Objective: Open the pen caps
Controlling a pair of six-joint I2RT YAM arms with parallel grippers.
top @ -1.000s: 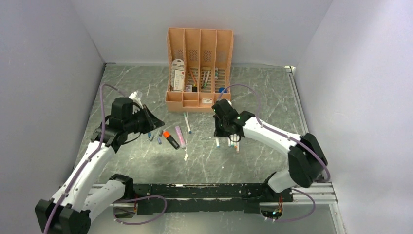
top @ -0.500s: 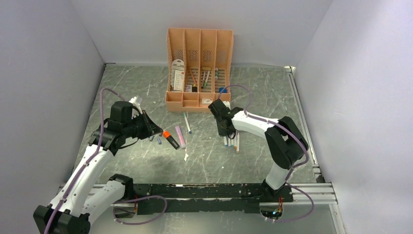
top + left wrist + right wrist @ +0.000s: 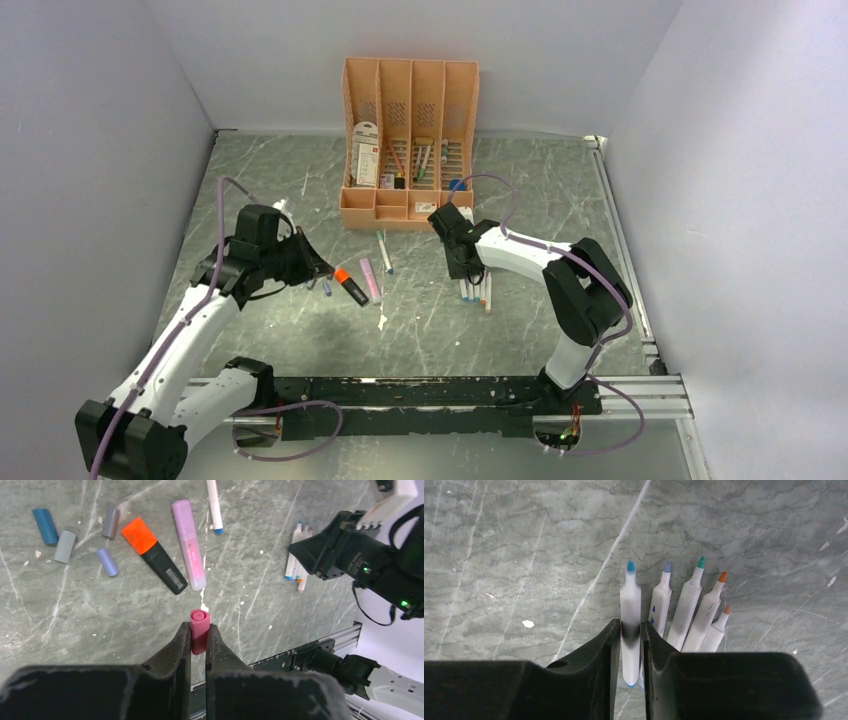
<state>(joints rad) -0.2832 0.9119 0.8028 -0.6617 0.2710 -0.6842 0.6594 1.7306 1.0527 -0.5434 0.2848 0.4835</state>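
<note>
I should move my left gripper down and to the left in the wrist view, to the bare spot by the lilac cap, among loose caps.
My left gripper (image 3: 199,632) is shut on a short pink cap (image 3: 199,617), held above the table near the loose caps. Below it lie a blue cap (image 3: 45,526), two grey ones (image 3: 64,546) and a lilac one (image 3: 107,562). Beside them are a black highlighter with its orange cap (image 3: 139,535) on and a pink highlighter (image 3: 189,545). My right gripper (image 3: 629,630) is low at the table, its jaws tight against a white uncapped marker (image 3: 630,595) with a blue tip. That marker lies at the left end of a row of several uncapped markers (image 3: 688,605).
The peach desk organizer (image 3: 410,140) stands at the back centre with pens and a card in it. A slim white marker (image 3: 384,250) lies in front of it. Grey walls close in both sides, and a black rail (image 3: 430,395) runs along the near edge.
The right arm folded its elbow back and brought its marker down into the row on the table. The left gripper, still holding the pink cap, shifted slightly.
</note>
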